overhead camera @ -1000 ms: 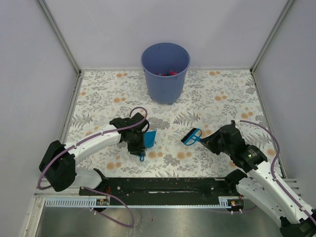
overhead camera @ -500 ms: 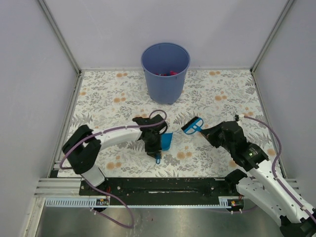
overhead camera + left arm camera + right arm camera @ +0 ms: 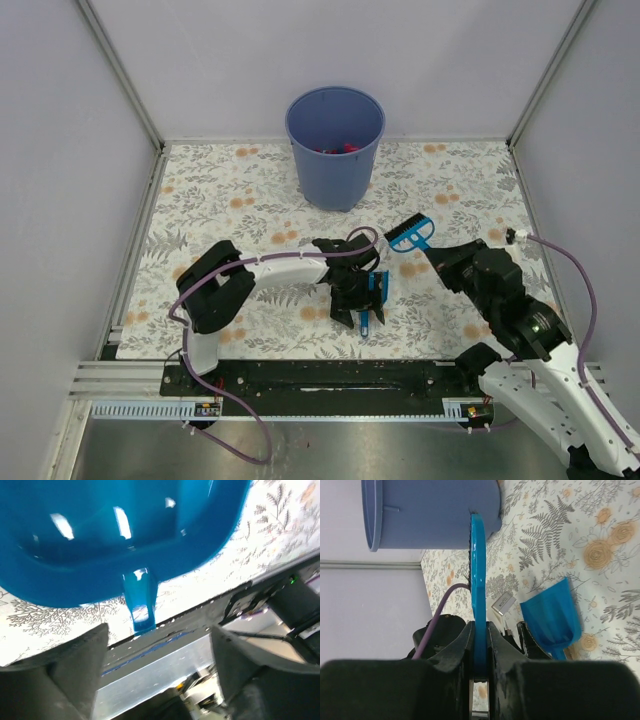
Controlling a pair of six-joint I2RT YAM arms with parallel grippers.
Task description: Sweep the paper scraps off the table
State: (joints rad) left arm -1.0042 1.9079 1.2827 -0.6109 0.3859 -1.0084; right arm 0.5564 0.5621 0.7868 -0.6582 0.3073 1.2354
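Note:
The scraps are in the bin. My right gripper will next move the brush to the left in the top view, past the dustpan, and down onto the table point(image 3: 312, 302).
My left gripper point(image 3: 358, 305) point(image 3: 160, 627) is open. Its two dark fingers point(image 3: 75, 665) stand wide apart just behind the handle point(image 3: 140, 600) of the blue dustpan point(image 3: 376, 290) point(image 3: 115, 530) point(image 3: 552, 615), without touching it. The dustpan lies on the flower-print table point(image 3: 220, 200). My right gripper point(image 3: 437, 256) point(image 3: 480, 630) is shut on the blue brush point(image 3: 412, 233) point(image 3: 479, 580), held above the table to the right of the dustpan. Several red paper scraps point(image 3: 340, 150) show inside the bin. I see none on the table.
A blue-grey bin point(image 3: 335, 145) point(image 3: 430, 512) stands at the back centre. A black slotted rail point(image 3: 320, 375) and metal frame run along the near edge, close under the left gripper. White walls enclose the table on three sides.
The left arm has carried the dustpan to the right, then opened its jaws and let go of it. The right gripper has moved the brush farther back and to the right.

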